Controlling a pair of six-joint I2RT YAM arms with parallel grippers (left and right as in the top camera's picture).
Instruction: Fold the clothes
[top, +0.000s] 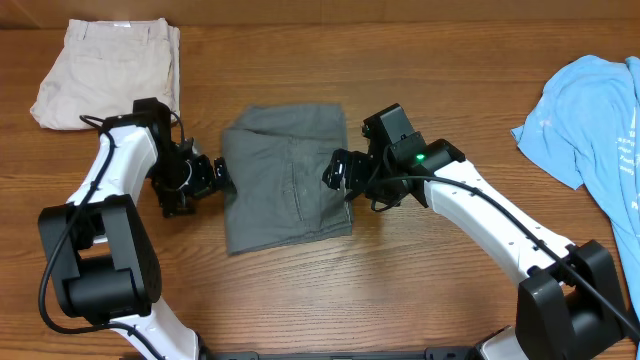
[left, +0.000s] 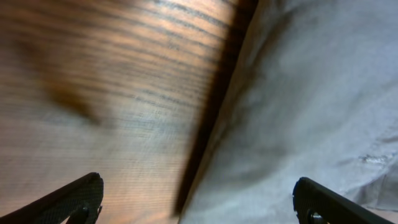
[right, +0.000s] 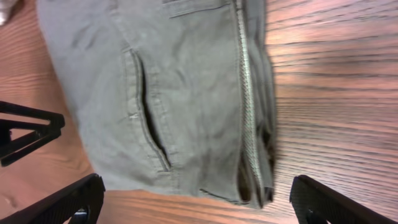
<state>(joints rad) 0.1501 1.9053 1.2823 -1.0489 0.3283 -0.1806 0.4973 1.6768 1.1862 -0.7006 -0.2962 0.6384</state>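
Note:
I will move my left gripper to the right in the overhead view next and tilt it onto the shorts' long edge (top: 229, 187) (left: 217, 152), because bare wood still fills much of the gripper's gap.
The mid-grey shorts (top: 285, 175) lie folded in a rough rectangle at the table's middle. My left gripper (top: 215, 172) is open at their left edge; the left wrist view shows grey cloth (left: 311, 106) and bare wood between its wide-spread fingers (left: 196, 202). My right gripper (top: 340, 170) is open at their right edge; the right wrist view shows the shorts (right: 180, 87), with a stitched pocket and layered waistband edge, just beyond its fingers (right: 199, 202). Folded beige shorts (top: 108, 72) lie at the back left. The light-blue T-shirt (top: 595, 115) lies spread at the far right.
The wooden table (top: 450, 80) carries all the clothes. The left arm (top: 120, 170) reaches in from the front left and the right arm (top: 490, 220) from the front right. The other arm's dark gripper shows at the left of the right wrist view (right: 28, 127).

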